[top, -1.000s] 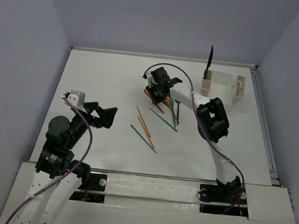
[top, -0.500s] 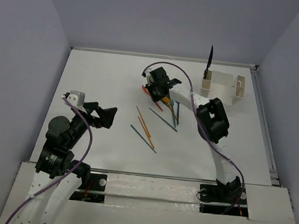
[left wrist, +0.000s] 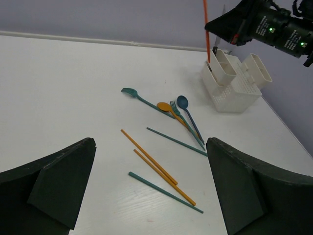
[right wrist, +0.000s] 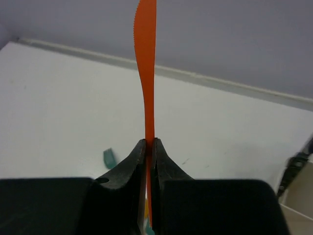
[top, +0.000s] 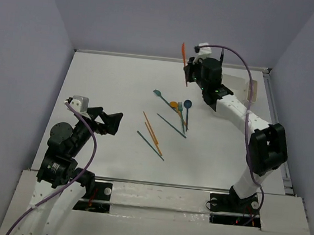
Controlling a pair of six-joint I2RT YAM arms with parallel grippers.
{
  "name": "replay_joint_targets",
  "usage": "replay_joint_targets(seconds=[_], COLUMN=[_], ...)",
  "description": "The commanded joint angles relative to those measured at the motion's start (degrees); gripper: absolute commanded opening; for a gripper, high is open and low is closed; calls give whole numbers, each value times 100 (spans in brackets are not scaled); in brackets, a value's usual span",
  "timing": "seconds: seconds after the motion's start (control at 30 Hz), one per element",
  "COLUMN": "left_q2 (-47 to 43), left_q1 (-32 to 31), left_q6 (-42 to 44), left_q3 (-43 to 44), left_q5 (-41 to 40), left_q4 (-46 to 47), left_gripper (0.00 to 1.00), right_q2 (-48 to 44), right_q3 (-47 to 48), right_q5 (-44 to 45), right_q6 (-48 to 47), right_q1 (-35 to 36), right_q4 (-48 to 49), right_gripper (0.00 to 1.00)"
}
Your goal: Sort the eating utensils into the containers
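Note:
I will next move my right gripper over the caddy cup that already holds a knife, then lower and release, because that cup is below my gripper and to its right in the top view.
My right gripper (top: 188, 76) is shut on an orange knife (top: 183, 53), held upright in the air just left of the white caddy (top: 252, 91). In the right wrist view the knife (right wrist: 146, 73) stands pinched between the closed fingers (right wrist: 149, 144). A dark grey knife (left wrist: 223, 14) stands in a caddy (left wrist: 234, 90) cup. On the table lie a teal spoon (top: 159, 95), orange spoon (top: 173, 104), blue spoon (top: 187, 104), fork (left wrist: 173, 105), orange chopsticks (top: 151, 129) and teal chopsticks (top: 171, 126). My left gripper (top: 113, 123) is open and empty, left of the chopsticks.
The table's back wall edge (top: 152, 57) runs just behind the caddy and the raised right arm. The table's right rim (top: 278, 136) lies close beside the caddy. The right arm's elbow (top: 266, 148) hangs over the right side of the table.
My right gripper has risen from the utensil pile with the orange knife and swung back and right to beside the caddy. The left arm has not moved.

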Motion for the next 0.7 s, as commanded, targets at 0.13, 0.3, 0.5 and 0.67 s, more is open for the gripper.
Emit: replay_joint_targets(seconds=[0.13, 0.3, 0.5, 0.67], left_q2=[-43, -8, 80, 133], left_q1=[35, 35, 35, 35], left_q6=[25, 34, 43, 43], left_q3=[14, 14, 32, 40], left_q5=[90, 81, 81, 99], left_q4=[277, 268, 303, 303], left_gripper=[99, 99, 99, 99], right_q2=[-387, -36, 394, 632], right_q3=[-762, -630, -612, -639], right_q5=[395, 377, 351, 272], right_q6=[940, 897, 589, 519], right_q1=[-1622, -2029, -2170, -2170], right_q4=[2162, 2522, 2917, 3121], right_gripper=[0, 0, 0, 0])
